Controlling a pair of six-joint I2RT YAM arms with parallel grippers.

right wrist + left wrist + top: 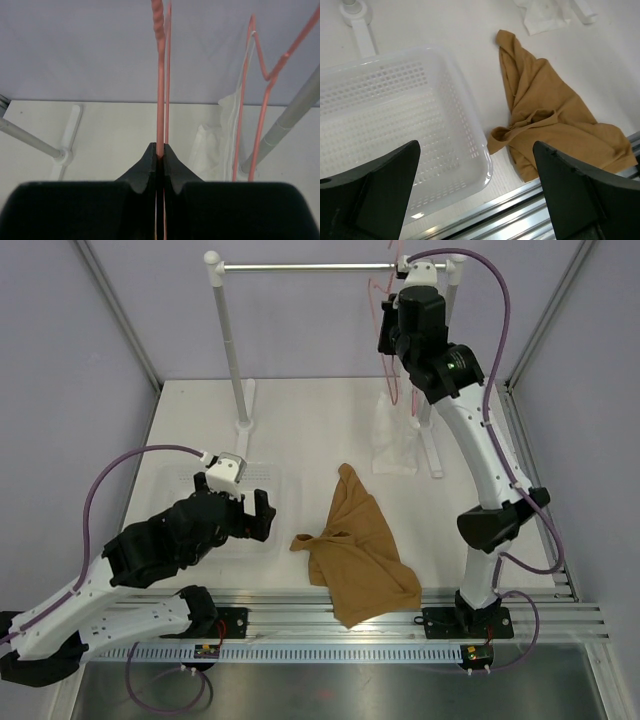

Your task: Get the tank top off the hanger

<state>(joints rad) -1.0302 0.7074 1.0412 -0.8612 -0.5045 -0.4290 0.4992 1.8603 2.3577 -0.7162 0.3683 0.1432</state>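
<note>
My right gripper will lower the hanger's wire until the bare hanger's raised hook rests on the bar [380, 267], which runs beside my right gripper under that hook. Then it will release the wire.
The tan-brown tank top [355, 555] lies crumpled on the table, free of any hanger; it also shows in the left wrist view [550, 125]. My right gripper [388, 325] is raised by the rail and shut [161, 152] on the wire of a bare pink hanger [161, 75], whose wire shows faintly in the top view [381, 295]. My left gripper [255, 515] is open and empty [475, 147], above the near right corner of a white basket, left of the tank top.
A white perforated basket [395, 125] sits at the left [290, 485]. A second pink hanger [245, 100] carries a white translucent garment [395, 440] by the rack's right post. The rail [310, 267] spans the back. An aluminium rail runs along the near edge.
</note>
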